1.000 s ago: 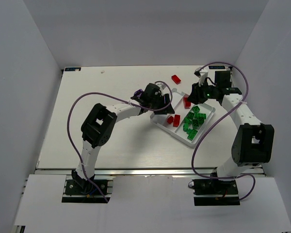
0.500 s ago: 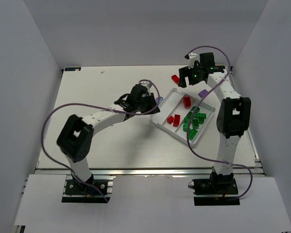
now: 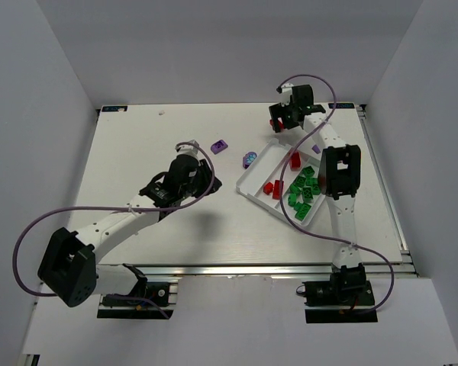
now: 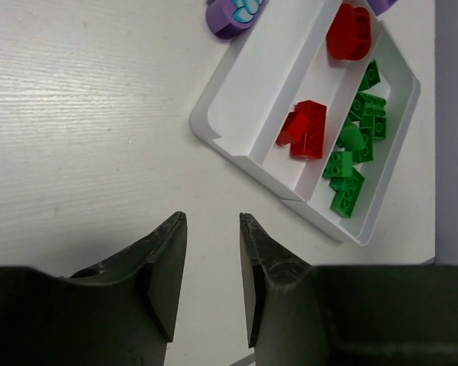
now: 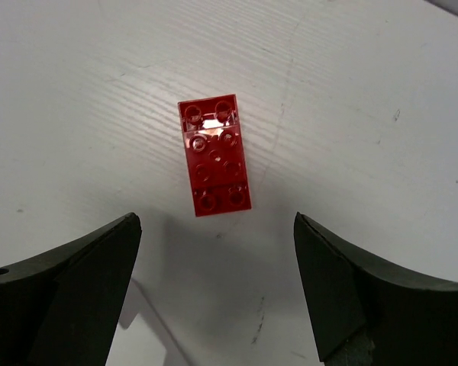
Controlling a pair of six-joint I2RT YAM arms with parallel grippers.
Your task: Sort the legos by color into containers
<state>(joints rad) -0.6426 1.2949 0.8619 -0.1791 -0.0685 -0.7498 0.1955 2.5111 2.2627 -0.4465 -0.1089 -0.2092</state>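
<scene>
The lego is still beyond my open fingers, so my right gripper will next move down onto the loose red lego (image 3: 281, 125) (image 5: 217, 164) with a finger on each of its long sides, and close.
The white tray (image 4: 237, 114) has three compartments: the left one is bare, red legos (image 4: 305, 131) lie in the middle one, and green legos (image 4: 355, 145) fill the right one. My left gripper (image 4: 212, 217) hovers over bare table near the tray's (image 3: 253, 177) near-left corner, jaws a little apart with nothing between them. At the far side, my right gripper (image 5: 215, 221) stands wide open just short of a loose red lego (image 5: 214, 156) lying flat on the table. Loose purple legos lie left (image 3: 219, 146) and right (image 3: 316, 149) of the tray.
A round purple piece (image 3: 249, 158) lies by the tray's far-left edge, also in the left wrist view (image 4: 230, 11). The right arm (image 3: 337, 171) stretches over the tray's right side. White walls enclose the table on three sides.
My left arm drew back from the tray toward the near left. My right arm swung from over the tray to the far red lego and opened wide. Purple legos now show beside the tray.
</scene>
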